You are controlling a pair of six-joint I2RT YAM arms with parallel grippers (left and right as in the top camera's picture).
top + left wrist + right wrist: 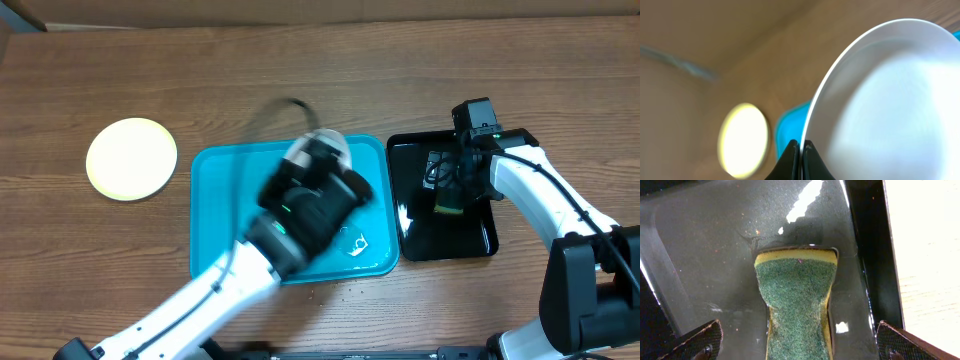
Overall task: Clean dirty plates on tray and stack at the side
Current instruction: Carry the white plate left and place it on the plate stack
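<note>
The white plate should go down onto the yellow plate next. My left gripper will swing it off the turquoise tray toward the pale yellow plate (pixel 132 159) (pixel 743 140) and bring it down there.
A white plate (pixel 890 100) is pinched by its rim in my left gripper (pixel 801 148), which is shut on it. In the overhead view that plate (pixel 328 148) shows at the far edge of the turquoise tray (pixel 215 215), and the blurred left gripper (pixel 312 185) hovers over the tray. A pale yellow plate (pixel 131 158) lies flat on the table left of the tray; in the left wrist view this yellow plate (pixel 742 140) is beyond the held one. My right gripper (pixel 800 347) is open above a green and yellow sponge (pixel 797 300), its fingers (pixel 695 342) clear of the sponge's sides.
The sponge lies in a wet, glossy black tray (pixel 475 240) right of the turquoise one. A small whitish mark (pixel 358 243) sits on the turquoise tray's near right part. Bare wooden table (pixel 120 70) runs along the far side and the left.
</note>
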